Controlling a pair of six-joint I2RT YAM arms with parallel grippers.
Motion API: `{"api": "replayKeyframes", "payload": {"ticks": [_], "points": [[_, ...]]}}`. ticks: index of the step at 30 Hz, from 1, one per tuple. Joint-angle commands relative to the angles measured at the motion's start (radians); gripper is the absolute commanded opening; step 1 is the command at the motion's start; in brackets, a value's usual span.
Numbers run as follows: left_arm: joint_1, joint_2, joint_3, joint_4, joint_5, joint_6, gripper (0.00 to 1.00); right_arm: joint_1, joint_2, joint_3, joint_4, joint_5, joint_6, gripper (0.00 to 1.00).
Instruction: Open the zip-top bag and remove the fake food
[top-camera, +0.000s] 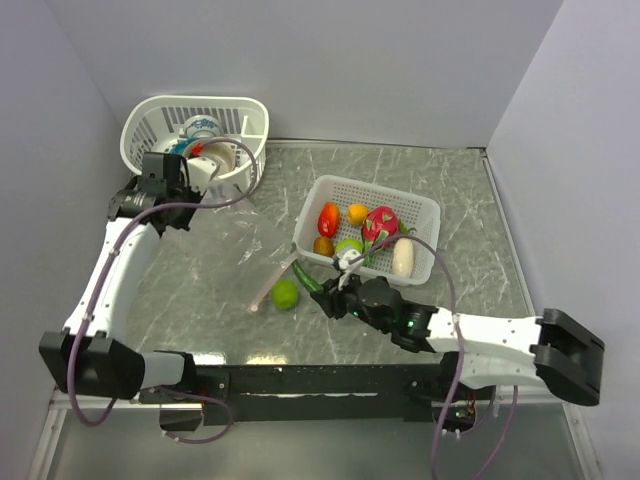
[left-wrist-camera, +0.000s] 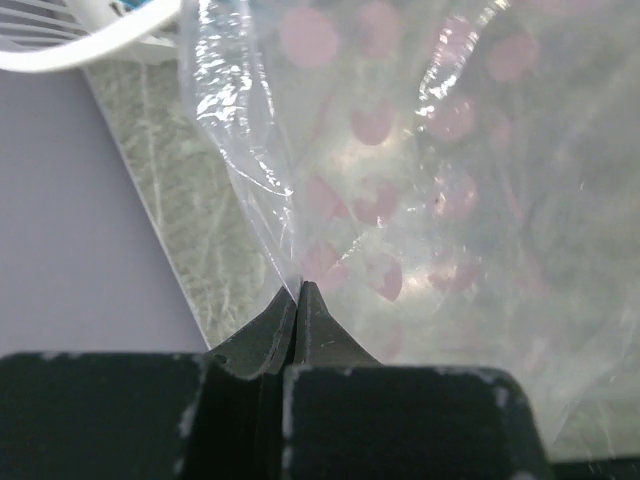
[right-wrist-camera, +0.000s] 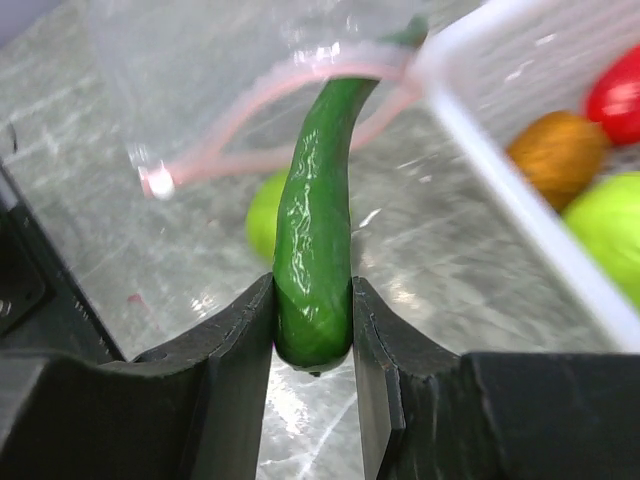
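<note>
The cucumber's far end is still in the bag's opening, so my right gripper will next pull it clear toward the mesh basket and outward beside the red-orange fruit.
The clear zip-top bag (top-camera: 255, 235) hangs stretched from my left gripper (top-camera: 228, 172) down to its pink zipper strip (top-camera: 272, 282) near the table. In the left wrist view my left gripper (left-wrist-camera: 298, 290) is shut on a fold of the bag (left-wrist-camera: 420, 170). My right gripper (right-wrist-camera: 312, 300) is shut on the near end of a green cucumber (right-wrist-camera: 315, 220). The cucumber's far end lies in the open bag mouth, between the two zipper strips (right-wrist-camera: 260, 105). A green round fruit (top-camera: 285, 294) lies on the table by the mouth. It also shows in the right wrist view (right-wrist-camera: 260, 215).
A white rectangular mesh basket (top-camera: 420, 212) right of the bag holds a dragon fruit (top-camera: 379, 224), a white oblong (top-camera: 403, 257), red-orange, orange and green fruits. A round white basket (top-camera: 150, 120) with bowls and a cup stands at the back left, beside my left gripper.
</note>
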Motion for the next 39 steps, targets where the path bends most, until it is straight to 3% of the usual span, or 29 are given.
{"api": "replayKeyframes", "payload": {"ticks": [1,5,7,11,15,21,25,27,28,29,31,34,37,39], "points": [[-0.003,-0.046,-0.046,-0.094,0.063,-0.017,0.01,-0.018,-0.107,-0.004,-0.035,0.169,-0.020,0.17],[-0.003,-0.070,-0.182,-0.026,0.002,-0.011,0.01,-0.040,-0.160,0.013,-0.077,0.284,-0.034,0.12],[-0.003,-0.067,-0.233,0.043,-0.061,-0.001,0.01,-0.049,-0.205,-0.001,-0.081,0.245,-0.034,0.11],[0.004,-0.052,-0.405,0.208,-0.216,0.061,0.01,-0.061,-0.174,0.031,-0.259,0.166,0.010,0.12],[0.046,-0.008,-0.468,0.301,-0.259,0.102,0.01,-0.061,-0.203,0.022,-0.302,0.155,0.065,0.11],[0.075,0.020,-0.453,0.295,-0.213,0.099,0.01,-0.078,-0.275,0.011,-0.189,0.358,0.064,0.14],[0.075,0.032,-0.441,0.278,-0.201,0.089,0.01,-0.197,-0.094,0.129,-0.094,0.341,0.044,0.19],[0.075,0.028,-0.439,0.275,-0.196,0.087,0.01,-0.268,0.015,0.258,-0.141,0.341,0.061,0.42],[0.073,0.020,-0.438,0.273,-0.196,0.089,0.01,-0.283,0.118,0.302,-0.167,0.327,0.061,0.62],[0.075,0.017,-0.439,0.270,-0.195,0.089,0.01,-0.294,0.160,0.386,-0.239,0.332,0.072,0.99],[0.073,0.005,-0.438,0.265,-0.190,0.092,0.01,-0.293,0.215,0.424,-0.281,0.370,0.084,1.00],[0.073,-0.001,-0.444,0.269,-0.190,0.096,0.01,-0.284,0.141,0.383,-0.333,0.387,0.150,1.00],[0.075,0.003,-0.447,0.275,-0.190,0.105,0.01,-0.209,0.058,0.375,-0.555,0.473,0.238,1.00],[0.073,0.011,-0.442,0.284,-0.192,0.107,0.01,-0.157,0.041,0.407,-0.826,0.487,0.333,1.00]]}}
